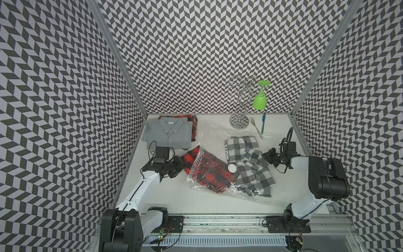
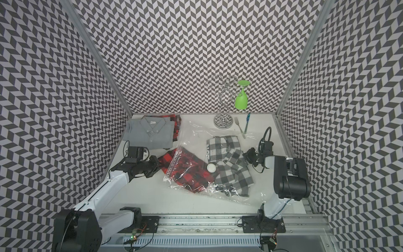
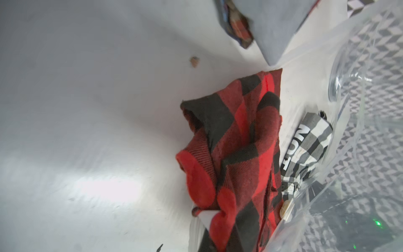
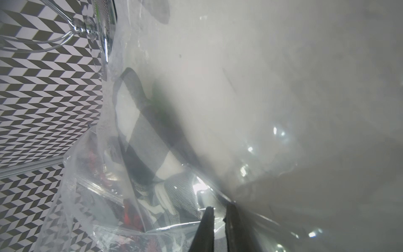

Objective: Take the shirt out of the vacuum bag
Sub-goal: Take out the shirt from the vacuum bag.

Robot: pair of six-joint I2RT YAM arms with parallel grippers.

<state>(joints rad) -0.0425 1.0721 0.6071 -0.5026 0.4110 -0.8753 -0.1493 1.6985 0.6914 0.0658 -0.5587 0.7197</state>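
Note:
I will next pull the protruding corner in my left gripper back and away from the bag and over the bare tabletop to release it, because much of the plaid shirt is still inside.
The transparent vacuum bag lies diagonally across the table, its white valve disc facing up. A red-and-black plaid shirt sticks partly out of the bag's left end. My left gripper is shut on that protruding corner, and cloth hides its jaws in the left wrist view. A grey-and-white checked shirt lies deeper inside the bag. At the bag's right edge my right gripper is shut on the plastic film.
A folded grey shirt lies on another red plaid one at the back left. A chrome glass rack with a green glass stands at the back, beside a fork and a blue utensil. Patterned walls enclose three sides.

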